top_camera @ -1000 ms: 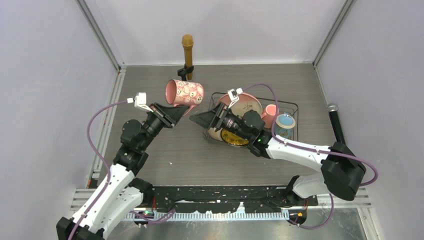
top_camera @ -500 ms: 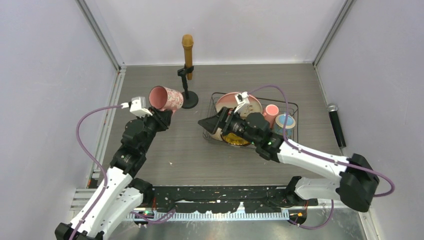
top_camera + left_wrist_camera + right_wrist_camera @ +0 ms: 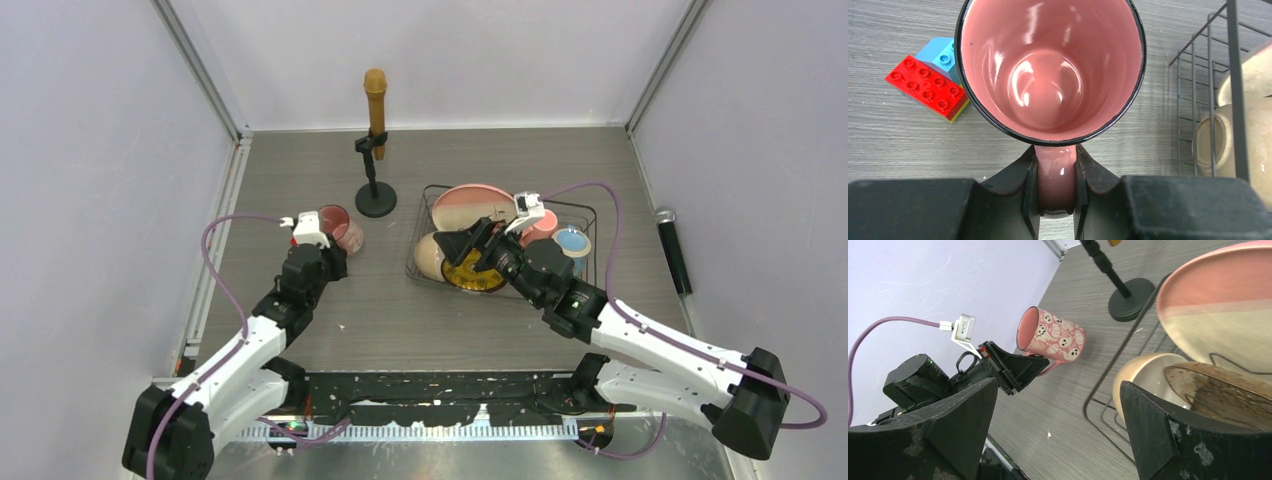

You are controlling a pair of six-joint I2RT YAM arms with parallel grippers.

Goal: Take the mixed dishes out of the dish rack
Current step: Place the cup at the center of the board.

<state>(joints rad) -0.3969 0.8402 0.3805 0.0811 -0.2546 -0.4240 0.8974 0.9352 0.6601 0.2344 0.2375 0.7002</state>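
Observation:
My left gripper holds the mug and will next lower it slightly away from the toy blocks until the mug stands on the tabletop.
My left gripper (image 3: 334, 256) is shut on the handle of a pink ghost-patterned mug (image 3: 341, 228). It holds the mug upright and low over the table, left of the dish rack (image 3: 592, 216). The left wrist view looks into the mug (image 3: 1048, 70), with the gripper (image 3: 1055, 156) clamped on the handle. My right gripper (image 3: 466, 243) is open and empty above the rack's left end, as its wrist view shows (image 3: 1058, 390). The rack holds a large pink-and-cream plate (image 3: 475, 205), a cream bowl (image 3: 430, 257), a yellow patterned plate (image 3: 470, 274), a pink mug (image 3: 543, 222) and a pale-blue-topped mug (image 3: 573, 242).
A black round-based stand (image 3: 376, 200) with a brown microphone (image 3: 375, 95) stands behind the held mug. A black microphone (image 3: 672, 245) lies by the right wall. A red toy block (image 3: 928, 87) and a blue one (image 3: 940, 52) lie beside the mug.
My left arm has carried the pink mug left and down from high beside the rack to near the table. My right gripper has drawn back to the right, staying open.

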